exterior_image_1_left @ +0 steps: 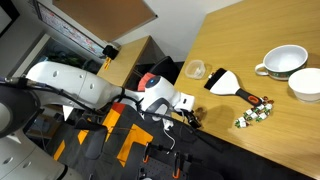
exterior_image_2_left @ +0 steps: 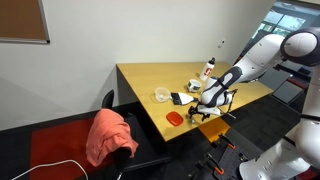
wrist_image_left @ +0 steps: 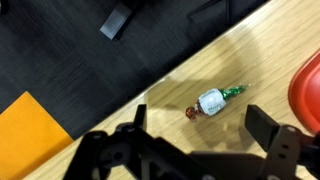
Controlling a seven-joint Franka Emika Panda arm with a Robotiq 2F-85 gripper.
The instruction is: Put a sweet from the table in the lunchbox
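The sweet [wrist_image_left: 210, 103] already lies between my open fingers, so my gripper stays low over the table and both fingers close on the sweet's white wrapper next.
The sweet [wrist_image_left: 210, 103] is a small white wrapped piece with a green twist at one end and a reddish one at the other. It lies alone on the wooden table near the edge. My gripper [wrist_image_left: 200, 138] is open and empty, hovering just above the sweet, which lies between the fingertips and a little ahead of them. In both exterior views the gripper [exterior_image_1_left: 186, 103] [exterior_image_2_left: 207, 112] is low at the table's edge. The lunchbox [exterior_image_1_left: 194, 69] [exterior_image_2_left: 160, 95] is a small translucent tub standing apart on the table.
A flat red oval object [wrist_image_left: 308, 88] [exterior_image_2_left: 175, 117] lies close beside the sweet. A black-and-white tool [exterior_image_1_left: 222, 82], a bunch of green-and-white sweets [exterior_image_1_left: 255, 112] and two white bowls [exterior_image_1_left: 285, 62] sit further along the table. A chair with a red cloth [exterior_image_2_left: 108, 135] stands nearby.
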